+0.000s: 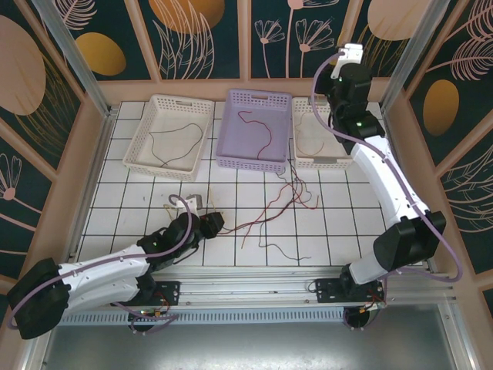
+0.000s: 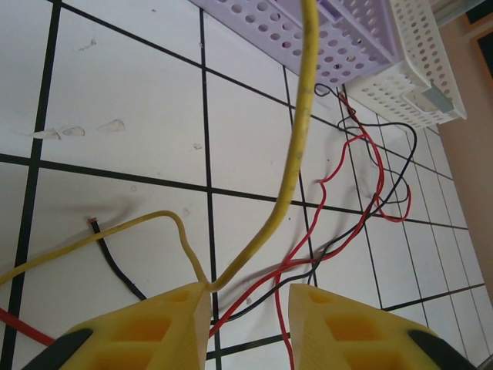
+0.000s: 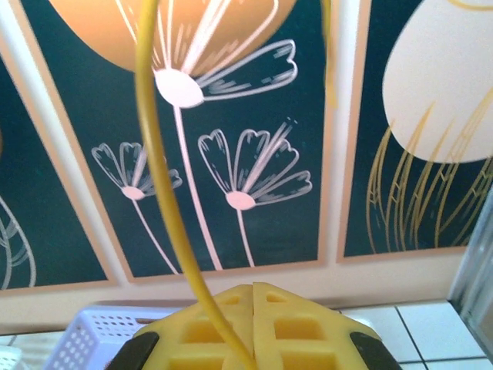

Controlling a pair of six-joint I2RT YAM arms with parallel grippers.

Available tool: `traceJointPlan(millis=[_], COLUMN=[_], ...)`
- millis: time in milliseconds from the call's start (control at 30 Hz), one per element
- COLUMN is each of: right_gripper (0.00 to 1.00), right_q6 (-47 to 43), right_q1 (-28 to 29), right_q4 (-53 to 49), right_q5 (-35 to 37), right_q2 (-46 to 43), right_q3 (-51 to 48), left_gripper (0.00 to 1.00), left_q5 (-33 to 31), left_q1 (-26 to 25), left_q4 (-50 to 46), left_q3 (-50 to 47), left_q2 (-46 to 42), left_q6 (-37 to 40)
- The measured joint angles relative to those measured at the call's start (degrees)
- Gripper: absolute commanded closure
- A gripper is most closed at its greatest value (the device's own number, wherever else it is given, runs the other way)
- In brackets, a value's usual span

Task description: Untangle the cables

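I will next tilt the fingers of my right gripper downward and lower them over the white basket holding the thin cable [image 1: 311,139] to release the yellow cable, since the basket sits below my right gripper.
A loose tangle of red and black cables [image 1: 286,202] lies on the tiled table in front of the baskets. My left gripper [image 1: 215,223] hovers low at the tangle's left end. Its jaws are open, and a red cable [image 2: 327,173] and a black cable [image 2: 393,166] run through the gap. A yellow cable [image 2: 302,131] bends against the left fingertip [image 2: 192,297] and rises out of frame. My right gripper [image 3: 253,289] is raised high, facing the back wall. It is shut on a yellow cable [image 3: 158,162] that arches up from between the pads.
Three baskets stand in a row at the back. The left white basket [image 1: 151,128] holds a black cable, the lavender basket [image 1: 283,127] a red one, and the right white basket [image 1: 300,150] a thin cable. My right arm [image 1: 370,154] reaches over the right basket.
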Motion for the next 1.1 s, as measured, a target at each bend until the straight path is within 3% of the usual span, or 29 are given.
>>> traceJointPlan(millis=[200,533,833,1100], right_gripper=[1.00,1.00,1.00,1.00], right_q6=[-2.0,-2.4,-0.9,1.2], right_q1=[0.6,0.6,-2.9,-4.4], right_q4=[3.0,10.0,17.0,17.9], right_q5=[6.4,10.6,14.4,15.0], right_q2=[0.5,0.5,0.4,4.3], right_q3=[-6.6,-16.7,-26.5,-25.8], left_gripper=[0.70,0.70,0.71,0.72], left_q5=[0.0,0.0,0.0,0.0], left_q1=[0.0,0.0,0.0,0.0], left_q4=[-0.2,-0.5,-0.6,-0.6], left_q3=[0.0,0.0,0.0,0.0], left_q2=[-1.4,-2.0,-2.0,-1.4], left_q6=[0.0,0.0,0.0,0.0])
